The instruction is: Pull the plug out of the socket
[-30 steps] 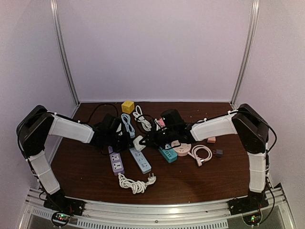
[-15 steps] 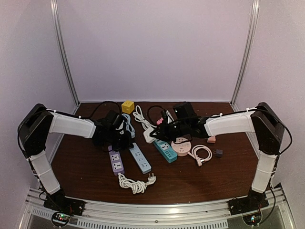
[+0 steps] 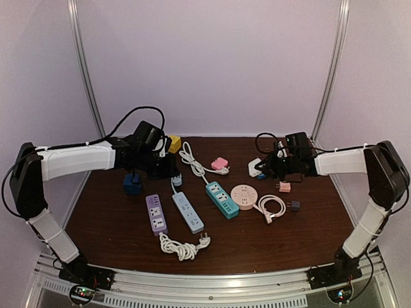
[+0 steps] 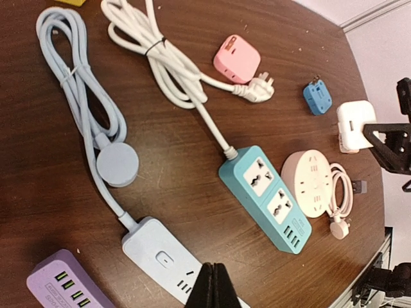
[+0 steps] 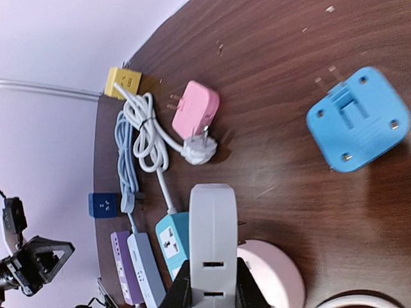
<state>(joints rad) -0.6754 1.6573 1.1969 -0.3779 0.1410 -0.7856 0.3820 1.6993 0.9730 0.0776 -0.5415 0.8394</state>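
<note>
I will next carry the white adapter [image 3: 254, 167] with my right gripper to its right in the top view, to open tabletop [image 3: 305, 187] beside the peach plug below. Then I will lower it and let go.
My right gripper [image 3: 262, 169] is shut on a white plug adapter [image 3: 254, 167] and holds it above the table at the back right, apart from every socket. In the right wrist view the adapter [image 5: 213, 237] stands between the fingers [image 5: 182, 287] of the gripper [image 5: 213, 285]. The light blue power strip [image 3: 187, 212] lies at the table's middle with nothing plugged in; it also shows in the left wrist view [image 4: 160, 260]. My left gripper [image 3: 171, 171] is shut and empty above the strip's far end [image 4: 215, 289].
A teal strip [image 3: 221, 199], a purple strip [image 3: 156, 214], a round pink socket [image 3: 244, 196], a pink adapter [image 3: 219, 163], a blue adapter [image 5: 356, 128], a yellow cube [image 3: 172, 143], a dark blue cube [image 3: 133, 184] and coiled white cables [image 3: 182, 246] lie around.
My right gripper has carried the white adapter from the light blue strip up and to the back right. My left gripper has stayed shut and moved up.
</note>
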